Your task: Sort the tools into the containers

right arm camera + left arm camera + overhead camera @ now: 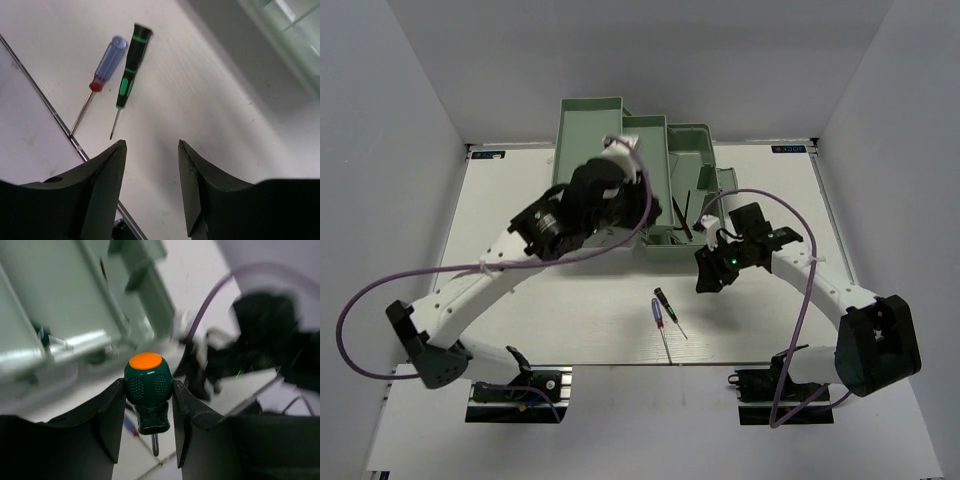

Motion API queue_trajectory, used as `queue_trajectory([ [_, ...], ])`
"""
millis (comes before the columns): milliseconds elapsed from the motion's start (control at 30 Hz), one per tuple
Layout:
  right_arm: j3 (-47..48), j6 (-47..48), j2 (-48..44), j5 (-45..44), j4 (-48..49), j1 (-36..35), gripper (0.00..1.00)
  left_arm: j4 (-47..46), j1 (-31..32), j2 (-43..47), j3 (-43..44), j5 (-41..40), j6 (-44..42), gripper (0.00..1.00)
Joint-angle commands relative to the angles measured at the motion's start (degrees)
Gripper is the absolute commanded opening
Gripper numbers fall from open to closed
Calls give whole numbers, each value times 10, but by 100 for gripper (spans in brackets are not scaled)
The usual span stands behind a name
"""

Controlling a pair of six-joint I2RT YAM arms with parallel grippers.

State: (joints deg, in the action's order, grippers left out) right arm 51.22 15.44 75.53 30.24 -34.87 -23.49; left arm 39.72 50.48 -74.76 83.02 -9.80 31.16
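Observation:
My left gripper is holding the stubby green-handled screwdriver (148,390). It should move outward over the toolbox's middle tray and down to let go, because the tray's bare bottom is open there.
My left gripper (149,390) is shut on a stubby green-handled screwdriver (148,390) with an orange cap, held over the pale mint-green toolbox trays (60,295); in the top view it (603,190) hangs over the toolbox (590,130). My right gripper (151,145) is open and empty above the table; in the top view it (710,272) sits just right of the toolbox front. A blue-handled screwdriver (107,60) and a black-handled screwdriver (131,65) lie side by side on the table, also in the top view (660,318). Two dark hex keys (682,215) lie in the toolbox base.
The table's front edge with a metal strip (45,105) runs just beyond the two thin screwdrivers. A purple cable (380,290) loops off the left arm. White walls close in on both sides.

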Motion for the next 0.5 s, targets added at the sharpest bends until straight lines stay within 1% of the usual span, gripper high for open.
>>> queue_trajectory([
  [0,-30,4,-23,-27,13,-19,52,-9,-12,-77,148,-46,-94,0],
  [33,-39,3,-26,-30,16,-32,54,-21,-19,-128,172,-62,-103,0],
  [67,-45,-5,-31,-43,19,-38,54,-21,-28,-156,199,-70,-110,0],
  [100,-50,-9,-32,-46,31,-45,54,-21,-41,-186,256,-86,-116,0],
  [133,-55,-20,-37,-51,35,-51,56,-3,-49,-219,290,-93,-116,0],
  [167,-58,-26,-36,-57,38,-59,58,12,-56,-283,323,-102,-116,0],
  [200,-60,-30,-36,-61,54,-67,58,24,-63,-309,378,-108,-116,0],
  [233,-60,-41,-36,-68,60,-73,58,43,-77,-332,400,-109,-116,0],
  [300,-59,-52,-28,-77,72,-93,58,50,-88,-377,433,-117,-116,0],
  [400,-55,-73,-12,-103,91,-128,58,50,-107,-393,433,-124,-116,0],
  [467,-46,-85,-2,-111,109,-150,58,44,-115,-402,433,-107,-123,0],
])
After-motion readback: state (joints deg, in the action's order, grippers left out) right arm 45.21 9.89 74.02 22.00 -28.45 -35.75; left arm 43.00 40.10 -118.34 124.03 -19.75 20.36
